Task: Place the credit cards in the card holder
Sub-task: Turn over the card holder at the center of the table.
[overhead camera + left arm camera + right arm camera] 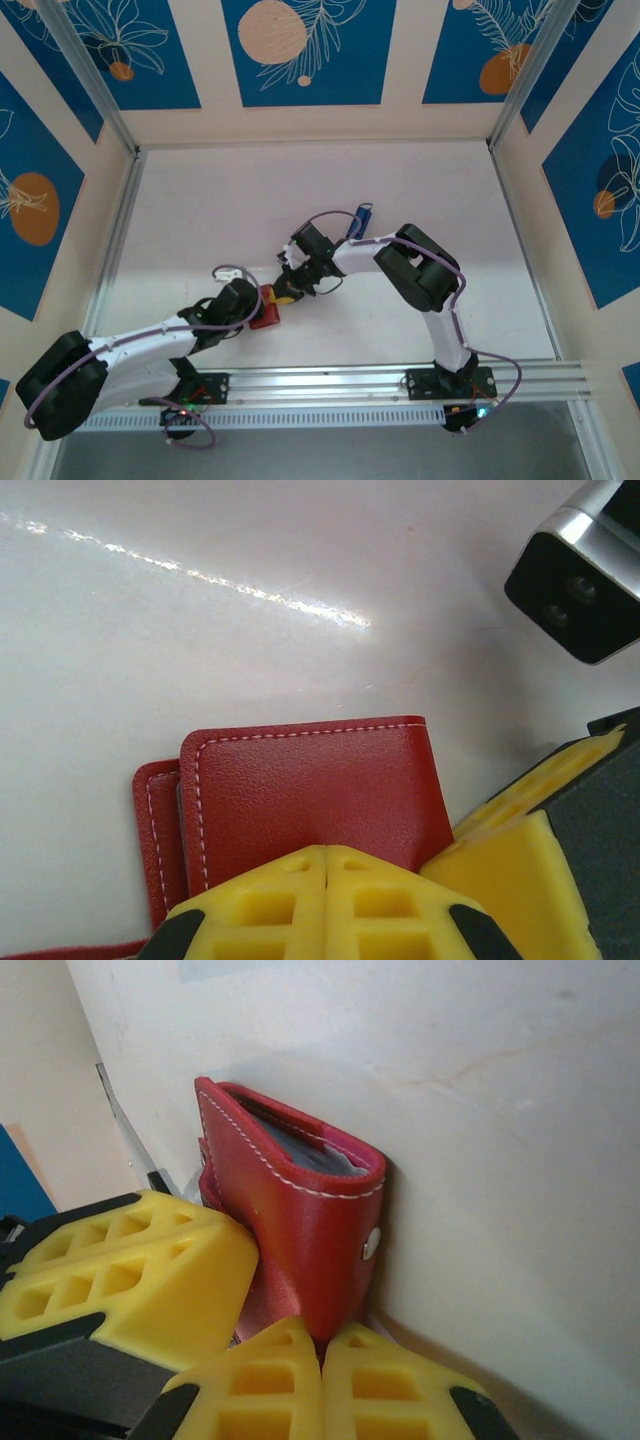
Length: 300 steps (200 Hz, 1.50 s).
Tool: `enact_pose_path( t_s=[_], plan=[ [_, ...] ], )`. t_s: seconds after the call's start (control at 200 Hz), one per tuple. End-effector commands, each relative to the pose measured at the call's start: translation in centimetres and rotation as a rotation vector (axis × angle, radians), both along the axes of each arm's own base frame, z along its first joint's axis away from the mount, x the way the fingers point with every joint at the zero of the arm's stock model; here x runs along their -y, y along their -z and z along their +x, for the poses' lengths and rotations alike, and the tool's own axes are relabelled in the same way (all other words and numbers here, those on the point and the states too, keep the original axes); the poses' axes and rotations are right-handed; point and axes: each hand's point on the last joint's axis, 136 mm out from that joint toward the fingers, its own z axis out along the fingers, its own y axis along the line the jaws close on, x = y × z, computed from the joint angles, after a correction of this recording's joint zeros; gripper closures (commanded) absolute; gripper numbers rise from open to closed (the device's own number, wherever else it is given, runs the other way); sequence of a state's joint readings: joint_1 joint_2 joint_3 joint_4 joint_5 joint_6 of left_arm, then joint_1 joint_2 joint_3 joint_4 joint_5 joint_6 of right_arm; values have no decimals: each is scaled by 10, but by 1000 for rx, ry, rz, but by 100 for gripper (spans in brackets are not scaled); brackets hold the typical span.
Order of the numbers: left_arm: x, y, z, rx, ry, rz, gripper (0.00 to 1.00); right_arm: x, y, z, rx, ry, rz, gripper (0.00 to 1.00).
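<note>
I will next move the card holder in my right gripper away from the left gripper's fingers, which are crowding it. Then I will let go of it on the bare tabletop at the center of the table.
The red card holder is at the near middle of the table, caught between both grippers. My left gripper is shut, and the holder's stitched flap runs in under its yellow tips. My right gripper is shut on the lower end of the card holder, which stands slightly spread, with grey pockets and a snap button showing. The left gripper's yellow finger sits close beside it. A small, narrow blue thing with a loop at its end lies beyond the right arm.
The white table is walled by cream panels with blue leaf prints. A metal rail along the near edge carries both arm bases. The right arm's elbow bends over the table's right half. The right wrist's camera is close above the holder.
</note>
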State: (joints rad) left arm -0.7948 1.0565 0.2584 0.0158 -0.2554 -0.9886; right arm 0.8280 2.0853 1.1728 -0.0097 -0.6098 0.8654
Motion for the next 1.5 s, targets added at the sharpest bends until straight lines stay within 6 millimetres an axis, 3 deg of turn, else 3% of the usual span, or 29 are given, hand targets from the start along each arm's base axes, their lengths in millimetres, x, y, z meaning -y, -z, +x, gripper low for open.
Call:
enact_pose_path(
  t_s=[0.0,0.21,0.39,0.51,0.64,0.81,1.0,1.16,1.345,1.496],
  plan=[
    [-32,49,-54,-252,68,159,96,-17,-24,-31,6,-104,106,100],
    [-17,-8,-34,-108,142,137,85,4,-67,-7,119,-48,117,100],
    [-17,-41,-29,-51,134,109,81,47,-87,17,204,46,25,100],
    [-23,-45,-28,-47,120,137,79,89,-84,25,288,85,-204,100],
    [-22,-43,-28,-52,121,139,79,146,-81,28,361,130,-503,100],
    [-16,-40,-26,-58,133,125,79,218,-92,29,452,209,-847,100],
    [-11,-42,-24,-58,147,116,80,261,-98,30,533,221,-1137,100],
    [-13,-48,-25,-51,144,120,80,238,-85,29,577,119,-1254,100],
    [-21,-53,-27,-42,120,128,80,168,-54,18,575,-12,-1194,100],
    [-28,-57,-27,-38,95,143,80,100,-49,5,593,-119,-998,77]
  ],
)
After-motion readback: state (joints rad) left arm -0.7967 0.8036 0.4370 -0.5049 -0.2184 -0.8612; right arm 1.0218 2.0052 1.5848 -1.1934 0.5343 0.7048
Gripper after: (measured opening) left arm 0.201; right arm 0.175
